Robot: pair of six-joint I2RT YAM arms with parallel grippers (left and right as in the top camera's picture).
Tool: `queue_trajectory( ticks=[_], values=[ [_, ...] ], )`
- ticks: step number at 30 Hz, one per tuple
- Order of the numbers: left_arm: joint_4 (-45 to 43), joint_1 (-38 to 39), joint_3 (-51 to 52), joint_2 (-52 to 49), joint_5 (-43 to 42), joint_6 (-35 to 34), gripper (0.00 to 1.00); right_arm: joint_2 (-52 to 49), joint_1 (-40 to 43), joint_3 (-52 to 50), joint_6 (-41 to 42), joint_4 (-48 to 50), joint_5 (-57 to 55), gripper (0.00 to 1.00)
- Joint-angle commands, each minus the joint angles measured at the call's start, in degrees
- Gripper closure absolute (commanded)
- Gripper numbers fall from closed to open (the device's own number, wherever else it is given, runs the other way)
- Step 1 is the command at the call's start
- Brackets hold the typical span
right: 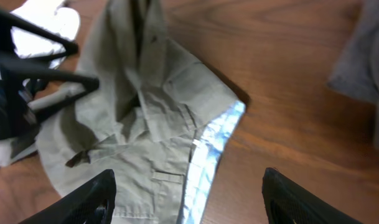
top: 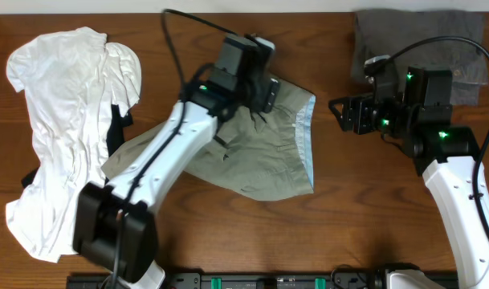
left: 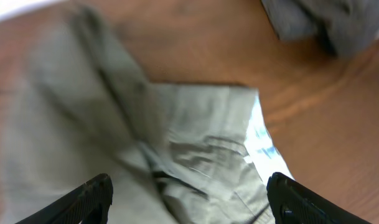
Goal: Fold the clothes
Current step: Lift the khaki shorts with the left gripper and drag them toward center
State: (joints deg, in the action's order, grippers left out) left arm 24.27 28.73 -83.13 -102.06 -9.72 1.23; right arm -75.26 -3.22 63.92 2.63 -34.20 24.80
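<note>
I will next lower my left gripper onto the creased fold (top: 262, 119) (left: 169, 175) near the pale blue waistband lining, because the shorts lie doubled over there below its open fingers.
The khaki shorts (top: 260, 152) lie wrinkled and partly folded over in the middle of the wooden table, their pale blue waistband lining (top: 307, 144) on the right edge. They also show in the left wrist view (left: 195, 155) and the right wrist view (right: 139, 124). My left gripper (top: 264, 88) hangs over the shorts' upper part, open and empty (left: 189, 199). My right gripper (top: 340, 112) is open and empty (right: 189, 199), above bare table just right of the waistband.
A white T-shirt (top: 63, 128) lies spread at the left with something dark beneath its right edge. Darker grey shorts (top: 421, 40) lie folded at the back right, behind my right arm. Bare wood shows between the khaki shorts and the grey ones.
</note>
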Motion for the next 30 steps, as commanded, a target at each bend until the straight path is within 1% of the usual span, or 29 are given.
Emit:
queue_trajectory(
  ticks=[1,3,6,9,11,13,18,30],
  values=[
    [0.3,1.4,-0.7,-3.6,0.1,1.5,0.20,0.2,0.6,1.1,3.0,-1.0,-4.6,0.28],
    [0.3,1.8,-0.7,-5.3,0.3,0.1,0.19,0.2,0.6,1.1,3.3,-1.7,-5.7,0.28],
    [0.1,2.0,-0.7,-7.5,0.3,-8.6,0.20,0.2,0.6,1.1,4.2,-2.2,-6.6,0.29],
    [-0.6,2.0,-0.7,-9.5,0.3,-15.6,0.27,0.2,0.6,1.1,4.3,-2.3,-6.6,0.30],
    [-0.6,2.0,-0.7,-10.8,0.3,-18.2,0.32,0.2,0.6,1.1,4.7,-2.3,-6.6,0.30],
    [-0.5,2.0,-0.7,-12.2,1.7,-20.4,0.34,0.2,0.6,1.1,4.7,-2.3,-6.6,0.30],
    [-0.5,2.0,-0.7,-14.0,5.1,-21.9,0.34,0.2,0.6,1.1,4.6,-2.3,-6.6,0.29],
    [-3.3,2.1,-0.7,-15.6,5.0,-22.1,0.34,0.2,0.6,1.1,4.6,-2.3,-6.6,0.29]
  ],
)
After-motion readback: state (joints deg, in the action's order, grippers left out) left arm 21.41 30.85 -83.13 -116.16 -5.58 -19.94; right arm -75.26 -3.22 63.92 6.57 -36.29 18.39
